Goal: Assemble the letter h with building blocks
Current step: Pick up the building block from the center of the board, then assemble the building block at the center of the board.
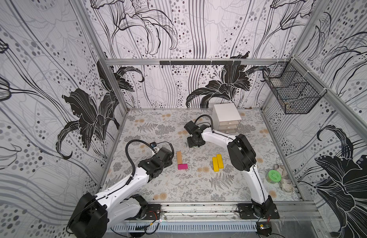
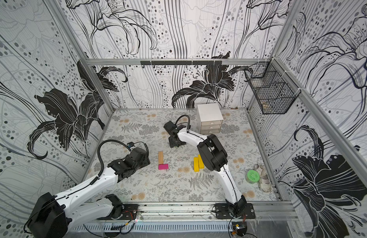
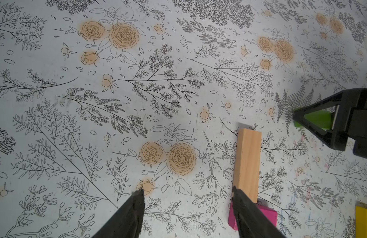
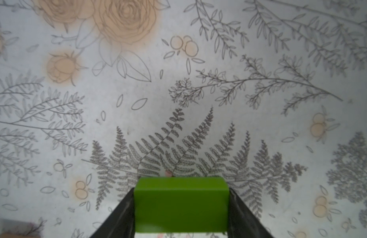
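Note:
The spot on the mat [image 1: 193,166] beside the pink block's loose end is bare, so the robot's right gripper should move back there and let go of the green block.
The tan block [image 1: 179,157] [image 3: 247,162] lies lengthwise on the floral mat, and the pink block [image 1: 182,166] [image 3: 267,214] lies crosswise at its near end, touching it. Two yellow blocks [image 1: 217,162] [image 2: 198,163] lie side by side to the right. My right gripper [image 4: 181,189] is in the air above the mat further back [image 1: 194,142], shut on the green block [image 4: 181,204] [image 3: 318,121], with a finger against each of its ends. My left gripper [image 3: 187,191] stands open just left of the tan and pink blocks [image 1: 168,158], with only bare mat between its fingers.
A white three-drawer box [image 1: 226,119] stands at the back, right behind the right wrist. A green-lidded jar [image 1: 273,176] and a crumpled cloth [image 1: 284,179] sit at the right edge. A wire basket [image 1: 291,92] hangs on the right wall.

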Motion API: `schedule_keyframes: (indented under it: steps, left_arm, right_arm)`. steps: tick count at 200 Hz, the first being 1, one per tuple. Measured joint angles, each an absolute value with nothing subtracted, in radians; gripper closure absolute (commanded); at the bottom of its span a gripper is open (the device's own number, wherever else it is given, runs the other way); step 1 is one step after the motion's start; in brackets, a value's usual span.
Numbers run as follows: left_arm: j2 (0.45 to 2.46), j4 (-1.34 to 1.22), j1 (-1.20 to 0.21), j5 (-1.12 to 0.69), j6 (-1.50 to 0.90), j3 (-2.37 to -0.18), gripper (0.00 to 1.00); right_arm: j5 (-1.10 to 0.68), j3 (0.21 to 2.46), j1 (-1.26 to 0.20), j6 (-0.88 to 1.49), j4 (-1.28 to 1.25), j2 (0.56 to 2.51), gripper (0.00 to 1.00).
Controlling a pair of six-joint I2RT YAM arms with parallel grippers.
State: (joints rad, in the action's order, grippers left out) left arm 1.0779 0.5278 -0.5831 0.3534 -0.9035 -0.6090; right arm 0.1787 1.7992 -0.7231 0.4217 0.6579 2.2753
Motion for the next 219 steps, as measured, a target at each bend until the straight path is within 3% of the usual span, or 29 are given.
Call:
schedule_keyframes:
  steps: [48, 90, 132, 219]
  left_arm:
    - [1.092, 0.508, -0.583, 0.352, -0.902, -0.609, 0.3]
    - [1.108, 0.472, -0.582, 0.335, -0.906, -0.607, 0.32]
    - [1.119, 0.414, -0.582, 0.298, -0.913, -0.575, 0.32]
    - [1.151, 0.367, -0.582, 0.26, -0.913, -0.557, 0.34]
  right_arm:
    - [0.179, 1.523, -0.737, 0.505, 0.636, 2.074, 0.46]
    - [0.191, 1.361, -0.848, 0.625, 0.603, 1.924, 0.46]
    - [0.209, 1.31, -0.936, 0.743, 0.588, 1.915, 0.46]
    - [0.221, 1.275, -0.969, 0.854, 0.557, 1.913, 0.46]
